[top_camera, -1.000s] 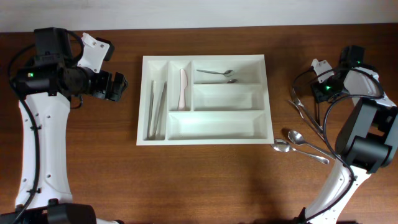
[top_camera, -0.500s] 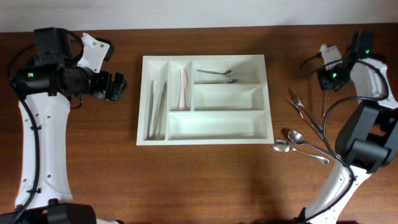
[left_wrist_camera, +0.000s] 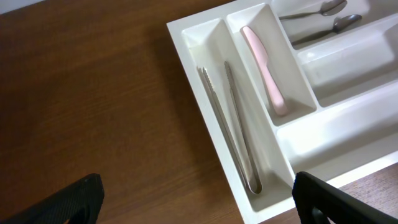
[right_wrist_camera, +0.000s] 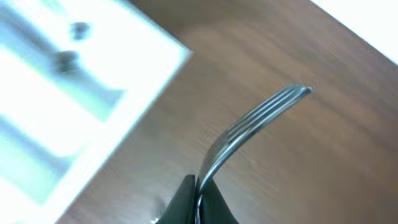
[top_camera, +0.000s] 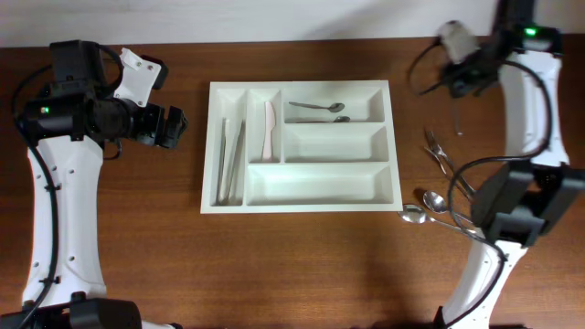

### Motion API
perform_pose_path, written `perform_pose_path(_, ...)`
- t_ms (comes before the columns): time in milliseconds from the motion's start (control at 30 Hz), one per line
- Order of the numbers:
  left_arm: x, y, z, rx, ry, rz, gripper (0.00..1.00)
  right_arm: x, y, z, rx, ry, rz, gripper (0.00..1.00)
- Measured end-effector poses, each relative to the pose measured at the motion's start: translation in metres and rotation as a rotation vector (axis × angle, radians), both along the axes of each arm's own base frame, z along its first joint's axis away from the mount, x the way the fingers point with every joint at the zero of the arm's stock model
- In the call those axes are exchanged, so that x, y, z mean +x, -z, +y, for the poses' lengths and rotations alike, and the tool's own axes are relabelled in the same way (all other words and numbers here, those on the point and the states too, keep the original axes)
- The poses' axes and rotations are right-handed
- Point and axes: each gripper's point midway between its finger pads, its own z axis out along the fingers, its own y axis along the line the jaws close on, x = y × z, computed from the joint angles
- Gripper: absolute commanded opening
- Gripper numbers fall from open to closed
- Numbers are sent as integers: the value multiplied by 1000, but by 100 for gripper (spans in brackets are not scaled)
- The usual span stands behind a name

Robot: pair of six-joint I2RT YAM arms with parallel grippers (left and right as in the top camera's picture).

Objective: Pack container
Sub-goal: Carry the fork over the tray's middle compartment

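My right gripper holds the fork. Next I need to move the fork to the left in the overhead view, then down into the container's middle long section (top_camera: 336, 143) (right_wrist_camera: 41, 113), and then release it, since that section is empty.
The container (top_camera: 300, 206) is a white cutlery tray in the middle of the table. It holds metal tongs (top_camera: 229, 160) and a pink knife (top_camera: 269, 130) in its narrow compartments and two spoons (top_camera: 315, 107) in the top long one. It also shows in the left wrist view (left_wrist_camera: 211, 124) and, blurred, in the right wrist view (right_wrist_camera: 74, 112). My right gripper (top_camera: 457, 91) is shut on a metal fork (right_wrist_camera: 249, 130), held above the table right of the container's top corner. My left gripper (top_camera: 174, 127) is open and empty, left of the container.
Loose cutlery lies on the table right of the container: a fork and utensils (top_camera: 443, 160) and two spoons (top_camera: 430, 206) nearer the front. The white wall edge runs along the back.
My right arm has lifted the fork from the cutlery pile and swung up and left toward the container's top right corner. The left arm has not moved.
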Motion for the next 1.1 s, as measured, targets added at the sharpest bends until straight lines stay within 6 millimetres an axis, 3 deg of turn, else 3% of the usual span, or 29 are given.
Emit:
perform_pose_path(67, 0, 0, 0, 0, 0, 0, 99, -10, 3, 35, -13, -151, 19, 4)
perform_pose_path(300, 0, 0, 0, 0, 0, 0, 99, -38, 7, 117, -66, -565, 12, 4)
perform_pose_path(733, 0, 0, 0, 0, 0, 0, 99, -65, 17, 172, -127, -901, -15, 4)
perform_pose_path(1100, 0, 0, 0, 0, 0, 0, 99, -93, 21, 187, -114, -1119, 2, 4)
